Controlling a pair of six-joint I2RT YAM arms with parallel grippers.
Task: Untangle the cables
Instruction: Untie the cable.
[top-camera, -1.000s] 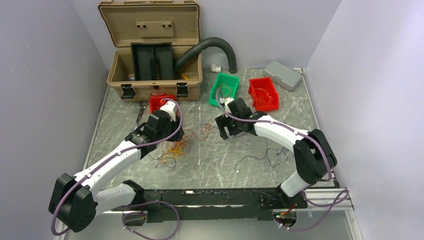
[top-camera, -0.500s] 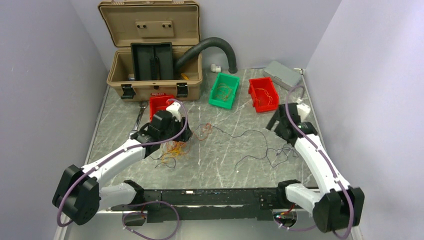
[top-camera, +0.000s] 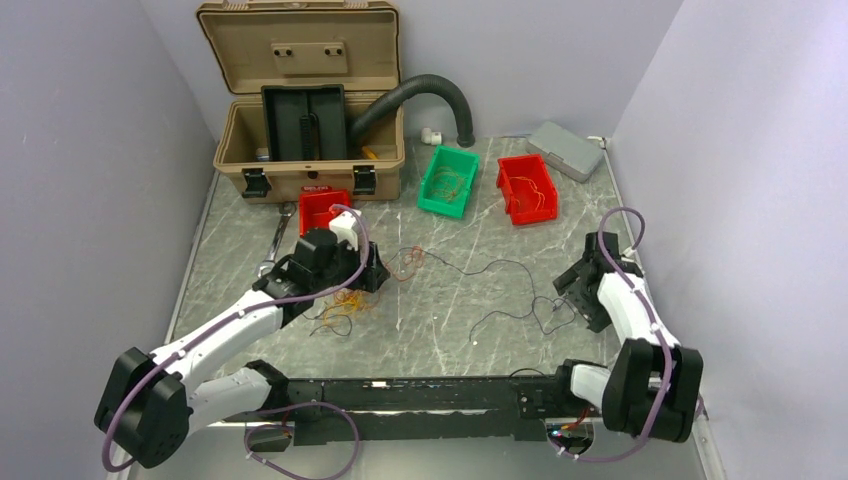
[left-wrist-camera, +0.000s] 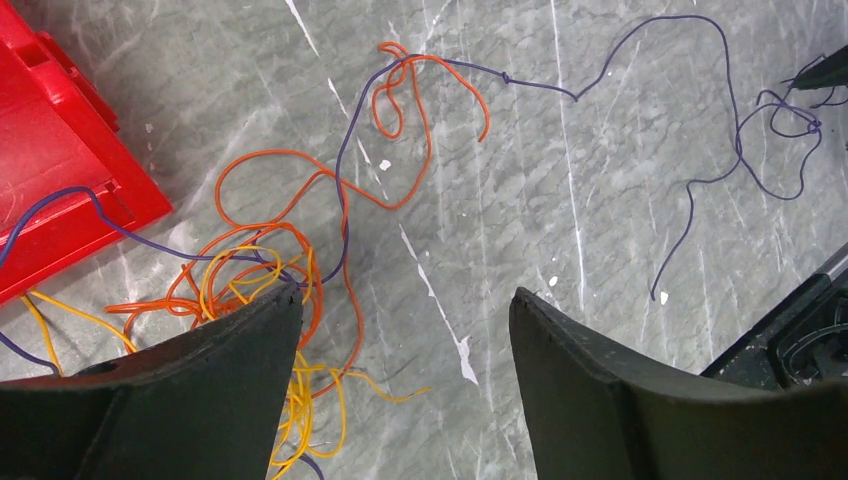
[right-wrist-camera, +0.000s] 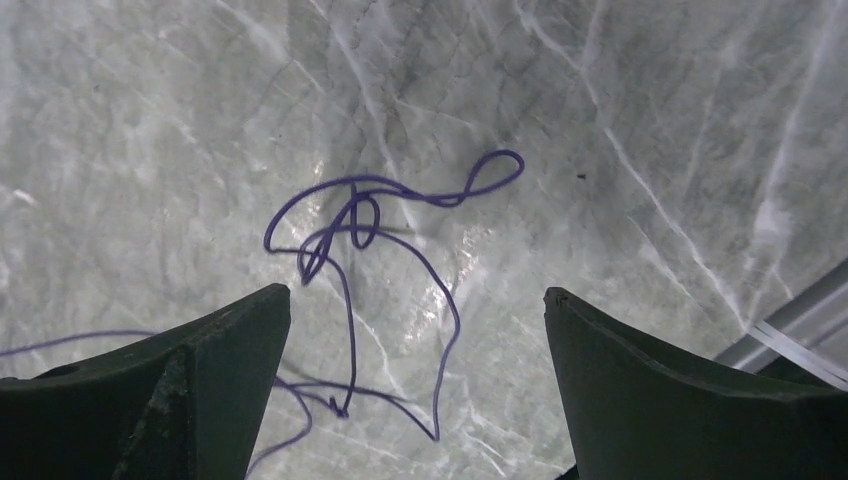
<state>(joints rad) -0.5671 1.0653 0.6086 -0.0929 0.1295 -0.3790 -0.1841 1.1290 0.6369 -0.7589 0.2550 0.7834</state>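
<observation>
My right gripper lowers onto the bunched wires beside the small loop of the purple wire next, since several wires cross close together there.
The cables lie on the marble table (top-camera: 450, 320). A tangle of thin orange and yellow wires (top-camera: 345, 302) sits just under my left gripper (top-camera: 366, 274). The left wrist view shows orange loops (left-wrist-camera: 300, 190) and yellow strands (left-wrist-camera: 300, 400) beside the left finger (left-wrist-camera: 200, 380), with some of the wires in the gap of the open left gripper (left-wrist-camera: 405, 300). A dark purple wire (top-camera: 500, 265) runs from the tangle to the right, ending in small loops (right-wrist-camera: 350, 215). My right gripper (top-camera: 577, 293) hangs open over those loops (right-wrist-camera: 415, 295), holding nothing.
An open tan toolbox (top-camera: 300, 130) and a black hose (top-camera: 440, 95) stand at the back. A green bin (top-camera: 448, 180) and a red bin (top-camera: 527, 188) hold wires. A small red bin (top-camera: 320, 208) sits close behind my left gripper. A grey box (top-camera: 565, 150) sits back right.
My right arm swung from the table's middle to the right edge, and the dark purple wire now lies stretched out between the two grippers. The left gripper's jaws have opened wider.
</observation>
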